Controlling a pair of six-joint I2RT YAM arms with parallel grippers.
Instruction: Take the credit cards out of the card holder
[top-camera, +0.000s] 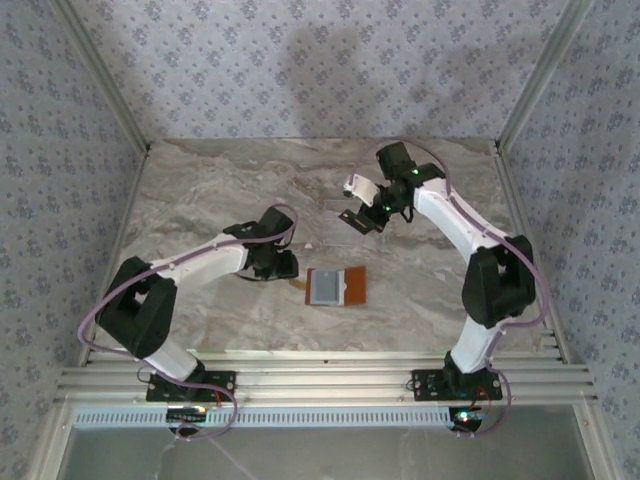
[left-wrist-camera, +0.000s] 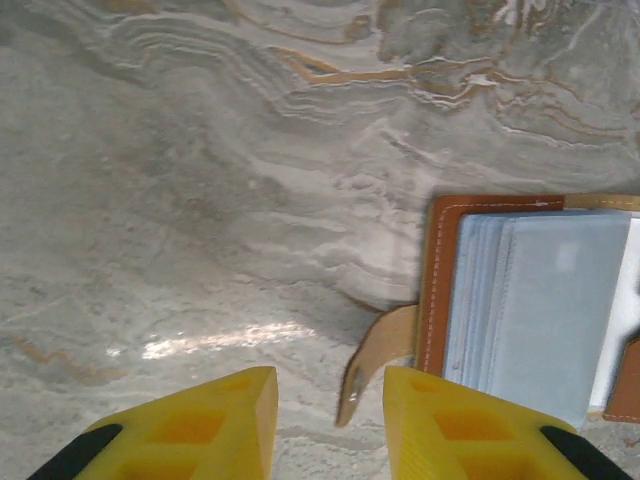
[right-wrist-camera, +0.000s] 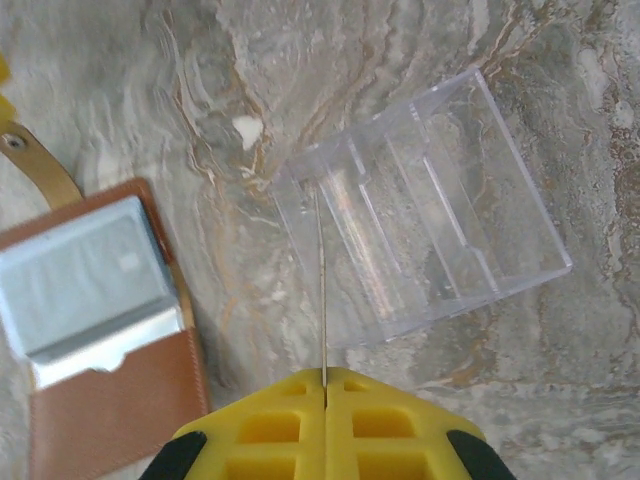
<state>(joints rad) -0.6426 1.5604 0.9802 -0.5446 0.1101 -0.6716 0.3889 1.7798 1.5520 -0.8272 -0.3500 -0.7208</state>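
Note:
I will next turn the card in my right gripper in line with the tray's slot nearest the card holder, then lower it and release it, because that slot is below the card and slanted to it.
The card holder (top-camera: 352, 287) lies open on the marble, tan leather with pale grey sleeves (left-wrist-camera: 545, 300) in its left half; whether a card sits in them I cannot tell. Its thin tab (left-wrist-camera: 378, 352) curls out between the yellow fingers of my left gripper (left-wrist-camera: 330, 388), which is open and touches nothing. The left gripper (top-camera: 285, 265) sits just left of the card holder. My right gripper (right-wrist-camera: 324, 375) is shut on a credit card (right-wrist-camera: 321, 280), seen edge-on as a thin pale line standing over the clear tray. From above, the right gripper (top-camera: 362, 214) hangs behind the card holder (right-wrist-camera: 110, 400).
A clear plastic tray (right-wrist-camera: 430, 215) with ribbed slots lies on the table under the held card, behind the card holder. Papered walls close in the table at the back and sides. Bare marble (left-wrist-camera: 200, 200) stretches left of the wallet.

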